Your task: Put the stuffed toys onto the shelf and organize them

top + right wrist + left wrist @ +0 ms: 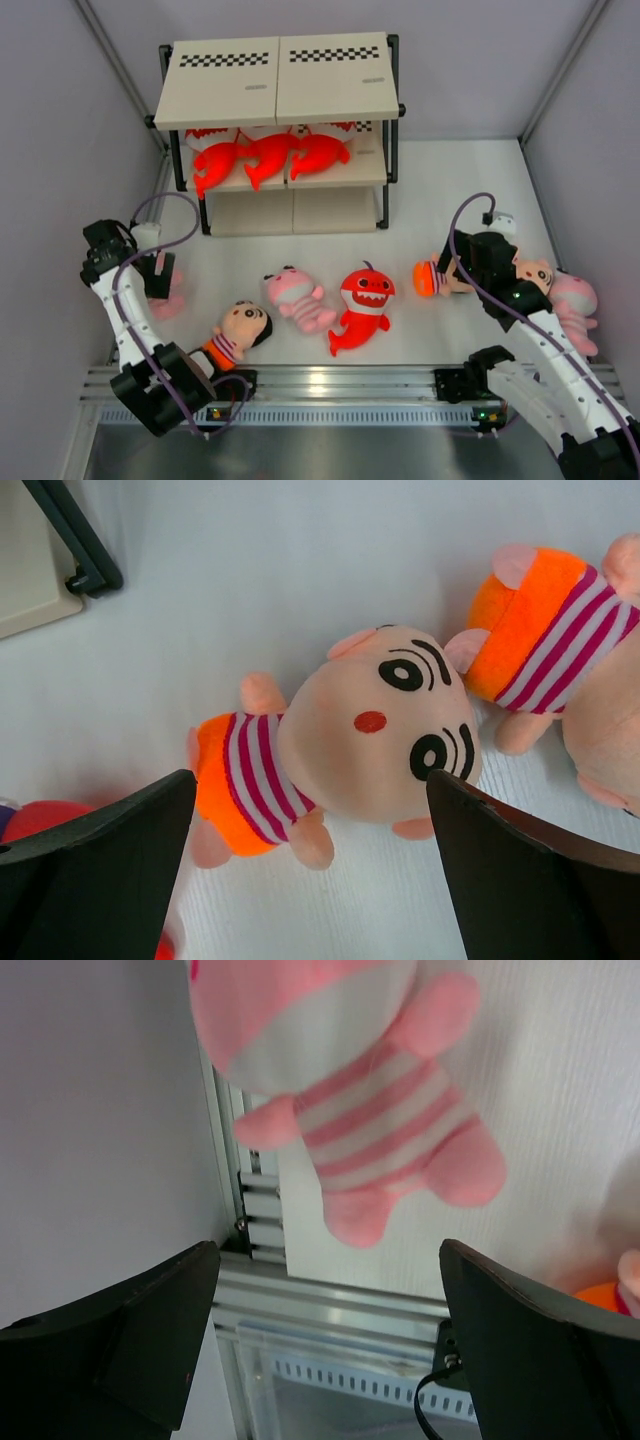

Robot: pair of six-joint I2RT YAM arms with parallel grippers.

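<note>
The pink stuffed animal lies just beyond my left gripper's open fingers. My left gripper will move down and outward past the stuffed animal's legs onto the striped belly (171, 298) (386, 1120).
The shelf (275, 75) stands at the back, with three red-orange sharks (268, 155) lying on its middle board. My left gripper (158, 277) is open over a pink striped baby (168, 303) at the table's left edge. In the left wrist view that baby (370, 1110) lies just beyond the open gripper (328, 1255), apart from the fingers. My right gripper (457, 268) is open above a boy in orange shorts (430, 278). The right wrist view shows this boy (370, 735) face up between the spread fingers of the gripper (310, 780), untouched.
A boy (238, 330), a pink baby (297, 297) and a shark (363, 305) lie along the front middle. Another boy (535, 272) and a pink baby (575, 305) lie at the right, under my right arm. Grey walls close in both sides. A metal rail (330, 380) runs along the near edge.
</note>
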